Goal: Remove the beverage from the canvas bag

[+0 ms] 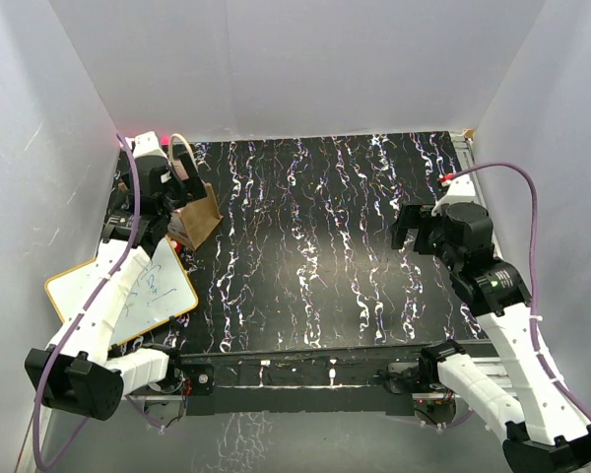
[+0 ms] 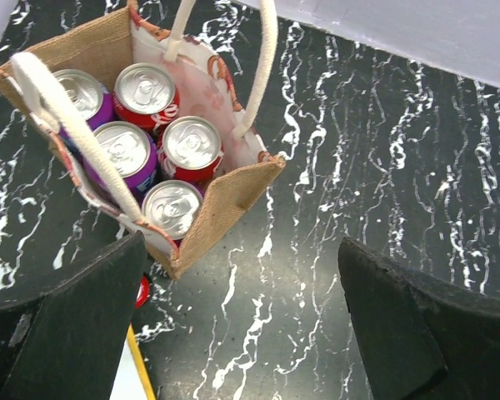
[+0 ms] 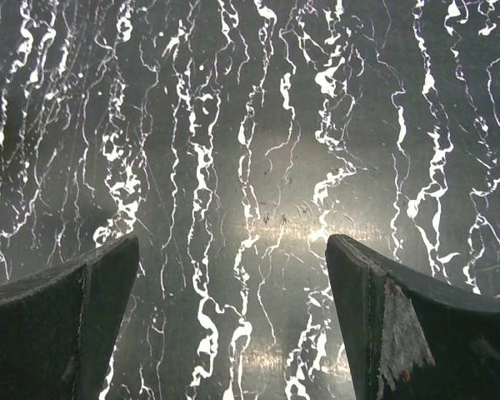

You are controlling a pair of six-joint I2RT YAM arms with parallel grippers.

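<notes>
My left gripper is open, and the far cream rope handle arches free above the bag's rim, so I should move my left gripper outward and close it around that loop.
The canvas bag (image 1: 201, 214) stands at the far left of the table, tan with cream rope handles. In the left wrist view the bag (image 2: 225, 196) is open at the top and holds several upright beverage cans, red ones (image 2: 190, 143) and purple ones (image 2: 121, 150). My left gripper (image 2: 242, 247) is open and empty, hovering above the table just beside the bag's near corner; in the top view the left gripper (image 1: 177, 187) is right next to the bag. My right gripper (image 3: 232, 242) is open and empty over bare table at the right (image 1: 410, 225).
A white board with an orange rim (image 1: 128, 294) lies at the near left, partly under the left arm. A small red object (image 2: 142, 292) lies on the table between the bag and the board. White walls enclose the black marbled table (image 1: 315, 256).
</notes>
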